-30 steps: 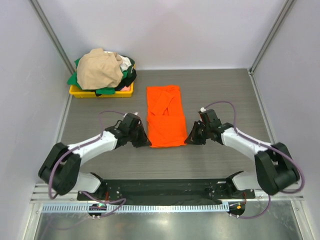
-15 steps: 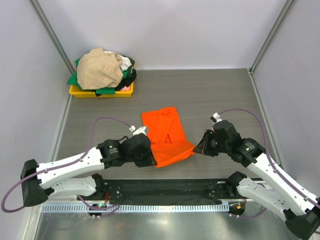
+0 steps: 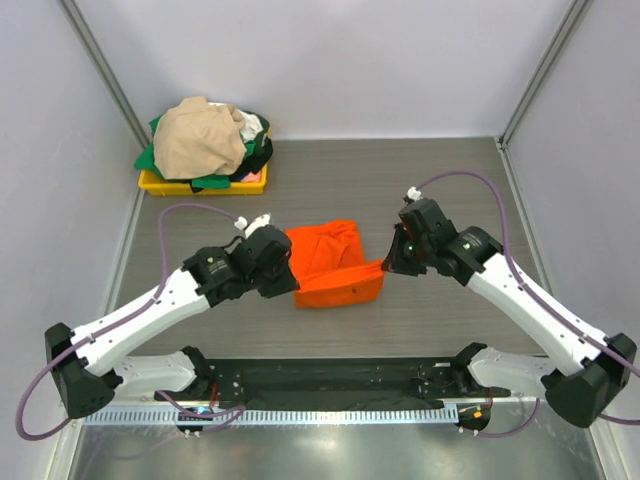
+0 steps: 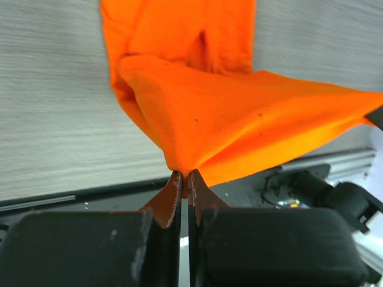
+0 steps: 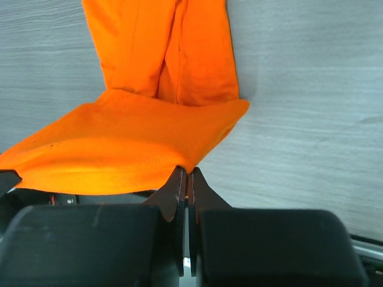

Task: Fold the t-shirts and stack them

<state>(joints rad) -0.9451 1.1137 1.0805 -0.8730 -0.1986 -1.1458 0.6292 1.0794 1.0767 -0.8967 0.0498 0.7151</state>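
My right gripper moves outward next, then down over the t-shirt's far corner on its side (image 3: pixel 352 226), and releases the cloth. The orange t-shirt's far end still lies uncovered.
The orange t-shirt (image 3: pixel 335 265) lies in the middle of the table, its near end lifted and doubled over toward the far end. My left gripper (image 3: pixel 291 285) is shut on its near left corner (image 4: pixel 179 162). The right gripper (image 3: pixel 385 266) is shut on the near right corner (image 5: pixel 190 162). The lifted cloth hangs taut between the two grippers above the flat part of the orange t-shirt (image 5: pixel 161 54). The other t-shirts (image 3: pixel 200 140), a beige one on top of green, white and black ones, are heaped at the far left.
A yellow bin (image 3: pixel 155 183) under the heap sits against the left wall. Grey walls close the table on three sides. The black base rail (image 3: pixel 320 375) of the arms runs along the near edge.
Both grippers pulled the orange shirt's near edge toward the arm bases, lifted it, then carried it back toward the far end, folding the shirt over itself. The heap has not moved.
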